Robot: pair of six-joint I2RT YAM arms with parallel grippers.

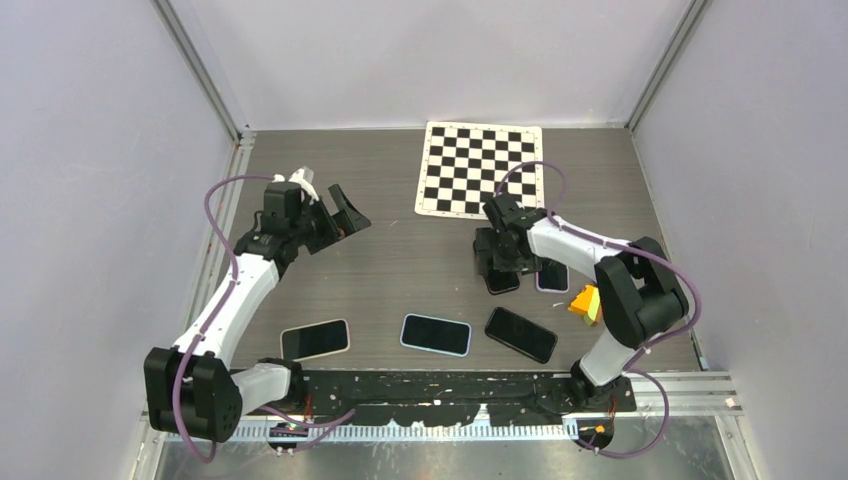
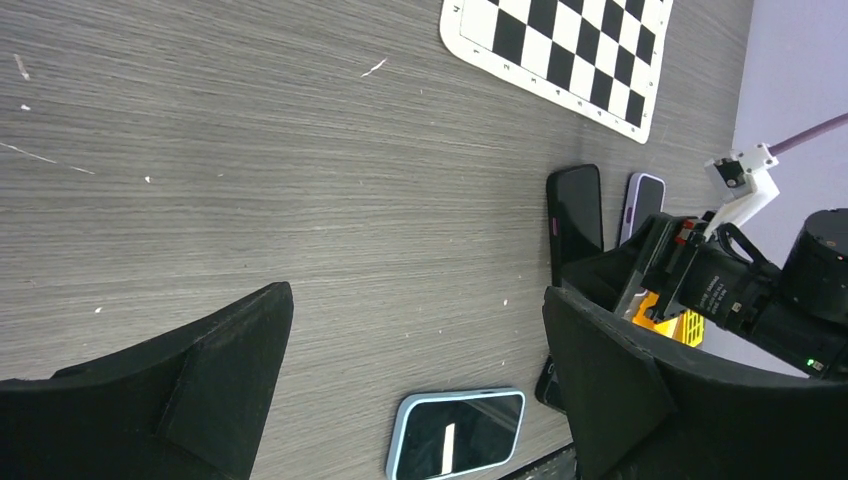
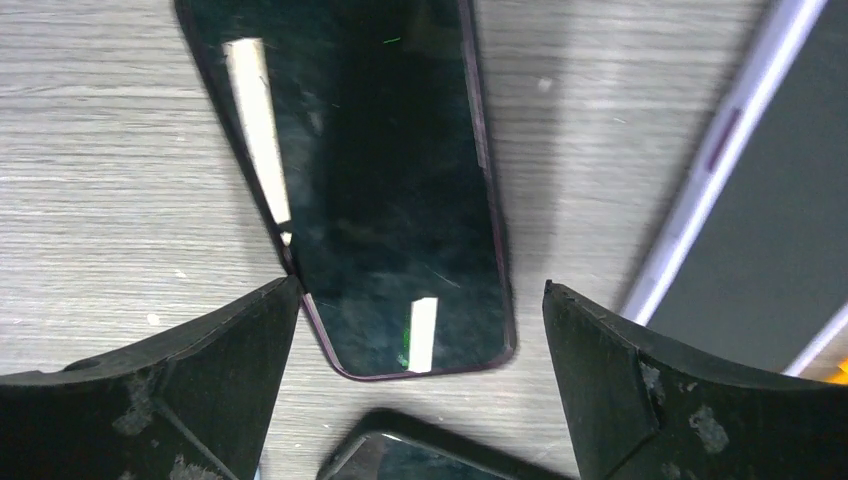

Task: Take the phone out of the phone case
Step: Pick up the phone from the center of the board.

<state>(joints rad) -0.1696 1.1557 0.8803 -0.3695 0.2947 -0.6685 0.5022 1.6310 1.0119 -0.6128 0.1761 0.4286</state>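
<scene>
Next, my left gripper will move a short way to the right in the top view, to meet the black case that my right gripper will bring over, and close on the case's facing long side.
A dark phone in a black case [image 3: 370,190] lies flat on the table, screen up. My right gripper [image 3: 420,340] is open right over its near end, one finger on each side; the left fingertip [image 3: 270,320] is at the case's left edge. In the top view this gripper [image 1: 497,262] hides most of that phone [image 1: 503,283]. My left gripper [image 1: 340,215] is open and empty, held above the table at the left, far from all the phones. In the left wrist view its jaws stand wide apart, and the same phone [image 2: 575,215] shows in the distance.
A lavender-cased phone [image 1: 552,276] lies just right of the black-cased one. A black phone [image 1: 521,334], a light-blue-cased phone [image 1: 436,334] and a pale-cased phone [image 1: 315,340] lie along the near edge. A yellow object [image 1: 585,303] sits by the right arm. A checkerboard [image 1: 480,168] lies at the back.
</scene>
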